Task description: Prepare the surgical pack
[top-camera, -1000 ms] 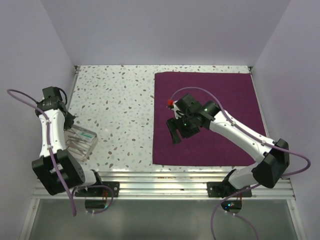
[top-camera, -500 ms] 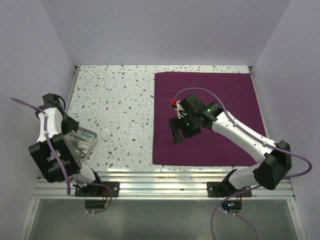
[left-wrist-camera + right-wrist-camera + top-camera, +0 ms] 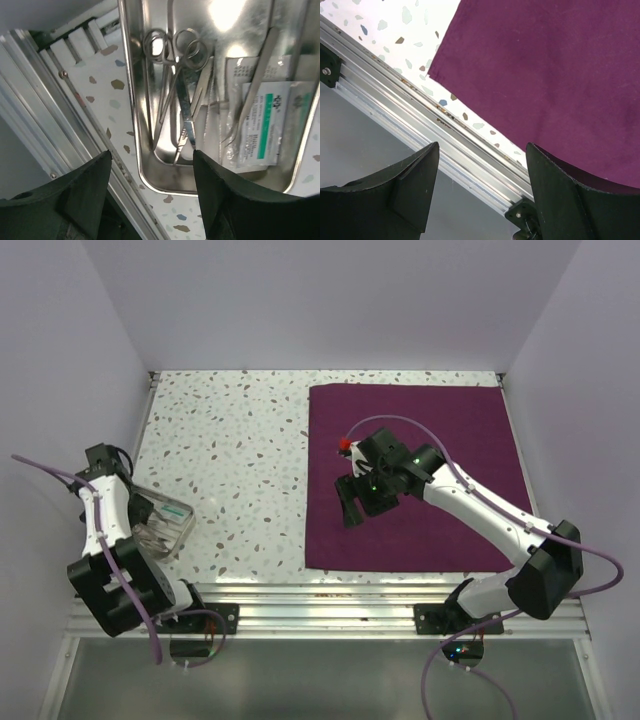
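The tray's long rim [image 3: 137, 147] beside the scissors is below my left gripper and already runs between its open fingers, so they should go down astride it next.
The surgical pack [image 3: 440, 440] is a large dark-purple cloth lying flat on the right half of the table; its near-left corner shows in the right wrist view [image 3: 550, 65]. My right gripper [image 3: 352, 508] [image 3: 482, 165] hovers over that corner, open and empty. At the left, a steel tray [image 3: 180, 535] [image 3: 131, 100] holds ring-handled scissors and forceps [image 3: 175, 75], tweezers [image 3: 255, 85] and white gauze packets [image 3: 270, 125]. My left gripper [image 3: 152, 170] hangs above the tray's near end, open, with nothing between its fingers. From above, the left arm [image 3: 105, 510] hides its fingers.
An aluminium rail [image 3: 320, 615] [image 3: 420, 115] runs along the table's near edge, close under both grippers. White walls close in the left, back and right. Speckled tabletop [image 3: 240, 460] lies between the tray and the cloth.
My left gripper has gone from shut to open above the tray, and the left arm has shifted a little. The right arm has hardly moved.
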`<state>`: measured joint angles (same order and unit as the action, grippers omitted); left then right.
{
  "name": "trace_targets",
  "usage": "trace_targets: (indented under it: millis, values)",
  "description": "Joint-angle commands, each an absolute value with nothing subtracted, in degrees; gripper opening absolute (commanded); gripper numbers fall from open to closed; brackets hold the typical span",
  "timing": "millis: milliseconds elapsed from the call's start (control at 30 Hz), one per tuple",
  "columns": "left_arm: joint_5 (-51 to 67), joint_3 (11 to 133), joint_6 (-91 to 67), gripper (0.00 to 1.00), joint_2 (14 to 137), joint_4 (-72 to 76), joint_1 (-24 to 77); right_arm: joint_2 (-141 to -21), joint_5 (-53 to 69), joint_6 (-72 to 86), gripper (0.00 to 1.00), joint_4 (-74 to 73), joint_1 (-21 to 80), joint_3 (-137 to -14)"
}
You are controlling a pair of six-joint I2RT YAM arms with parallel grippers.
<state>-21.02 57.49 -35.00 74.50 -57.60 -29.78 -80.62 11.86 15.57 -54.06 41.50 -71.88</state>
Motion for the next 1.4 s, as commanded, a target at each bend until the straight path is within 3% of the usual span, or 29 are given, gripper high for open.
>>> trace_targets:
  millis: [0, 600, 1000, 1233, 1367]
  values:
    - [-22.24, 53.8, -37.18, 0.69, 74.35, -57.4, -31.46, -80.6, 13.36, 14.85, 0.74, -52.82, 41.31, -71.72]
    - [-17.76, 49.31, -35.95, 0.54, 84.28, -47.9, -33.66, -79.63, 13.27, 15.03, 0.74, -52.21, 39.29, -69.7]
    - [-15.39, 48.69, -35.25, 0.0, 80.86, -48.16, -33.49, -80.86, 14.06, 15.91, 0.74, -51.07, 39.02, -69.87]
    - [-13.54, 49.74, -37.52, 0.0, 76.65, -51.59, -27.35, -81.3, 14.24, 16.0, 0.74, -50.71, 37.45, -70.23]
    - [-13.54, 52.99, -45.51, 0.0, 74.1, -55.98, -14.55, -80.51, 16.26, 16.87, 0.74, -50.1, 33.41, -69.52]
